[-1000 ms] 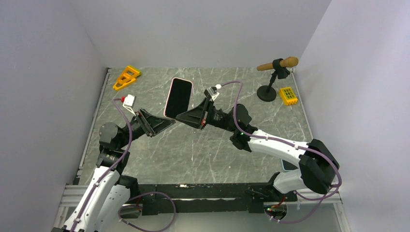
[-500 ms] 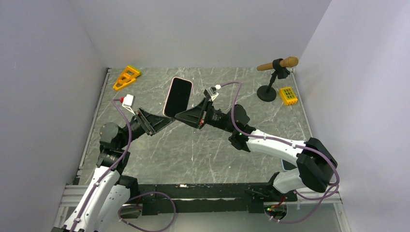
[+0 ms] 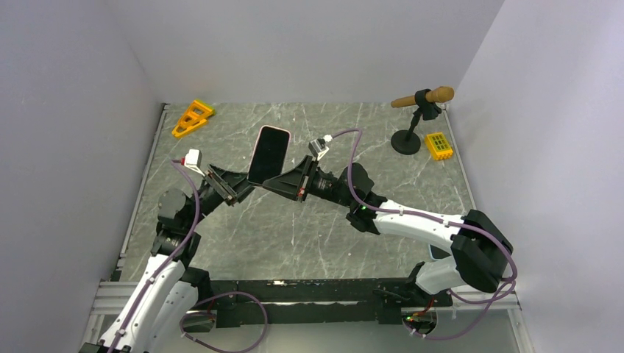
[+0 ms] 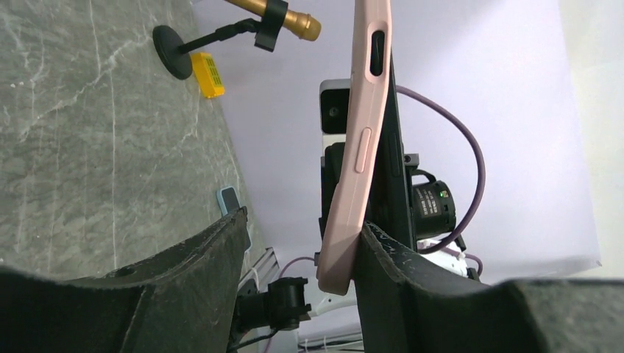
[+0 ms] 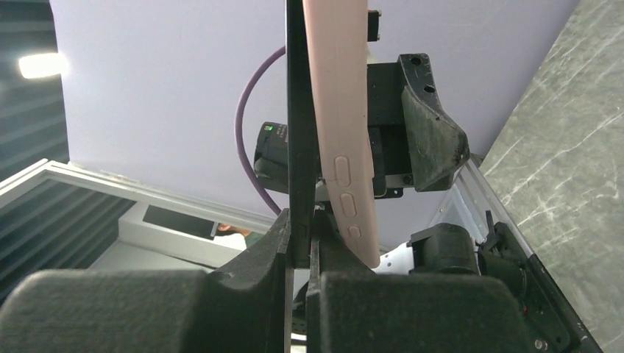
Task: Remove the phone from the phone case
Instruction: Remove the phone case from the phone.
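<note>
The right gripper carries the phone (image 3: 268, 153) to the bare tabletop near the stand next, below the gripper and to its right in the top view, then lowers and releases it.
The black phone (image 3: 268, 153) in its pink case is held upright above the table's middle. My right gripper (image 3: 275, 181) is shut on the phone's lower edge. In the right wrist view the jaws (image 5: 302, 235) clamp the bare black phone edge (image 5: 296, 110), while the pink case (image 5: 340, 110) bows away from it just outside the right finger. My left gripper (image 3: 246, 182) is open at the phone's lower left corner. In the left wrist view the pink case (image 4: 360, 147) comes down between the spread fingers (image 4: 303, 224), its bottom corner against the right finger (image 4: 397, 272).
An orange triangular piece (image 3: 192, 118) lies at the back left. A stand holding a wooden handle (image 3: 419, 110) and a yellow block (image 3: 438, 145) are at the back right. A small light-blue object (image 4: 229, 200) lies near the right arm's base.
The right gripper and phone have shifted a little left and toward me. The left gripper has closed in on the phone's lower corner.
</note>
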Tool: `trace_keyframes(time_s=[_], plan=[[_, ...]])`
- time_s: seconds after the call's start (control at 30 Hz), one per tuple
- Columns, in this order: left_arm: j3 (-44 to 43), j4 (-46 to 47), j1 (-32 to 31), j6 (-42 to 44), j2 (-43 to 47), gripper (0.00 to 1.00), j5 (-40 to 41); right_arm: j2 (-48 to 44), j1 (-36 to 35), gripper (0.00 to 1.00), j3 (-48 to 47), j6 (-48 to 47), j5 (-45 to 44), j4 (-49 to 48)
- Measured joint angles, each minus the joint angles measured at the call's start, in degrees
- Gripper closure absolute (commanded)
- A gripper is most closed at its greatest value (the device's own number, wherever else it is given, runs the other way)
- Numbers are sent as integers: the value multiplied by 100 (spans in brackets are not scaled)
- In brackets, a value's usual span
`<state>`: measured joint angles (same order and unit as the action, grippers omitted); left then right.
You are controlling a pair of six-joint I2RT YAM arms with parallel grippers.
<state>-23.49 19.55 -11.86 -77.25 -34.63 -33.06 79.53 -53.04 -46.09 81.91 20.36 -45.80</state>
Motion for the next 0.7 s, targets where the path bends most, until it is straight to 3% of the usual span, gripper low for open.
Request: trace_keyframes(time_s=[0.17,0.37,0.47,0.57,0.7], plan=[[2,57,-2,-42,68,54,249,0,-4,100,4,-11,-26,0],[0,258,-15,-52,17,79,286,2,-4,100,4,-11,-33,0],[0,483,-35,-61,-79,86,251,11,-2,100,4,-9,-68,-2],[20,688,-48,-90,-140,100,254,33,9,100,2,-7,-90,-26],[28,570,-87,-79,-168,100,345,81,7,100,-2,-9,-107,-55]])
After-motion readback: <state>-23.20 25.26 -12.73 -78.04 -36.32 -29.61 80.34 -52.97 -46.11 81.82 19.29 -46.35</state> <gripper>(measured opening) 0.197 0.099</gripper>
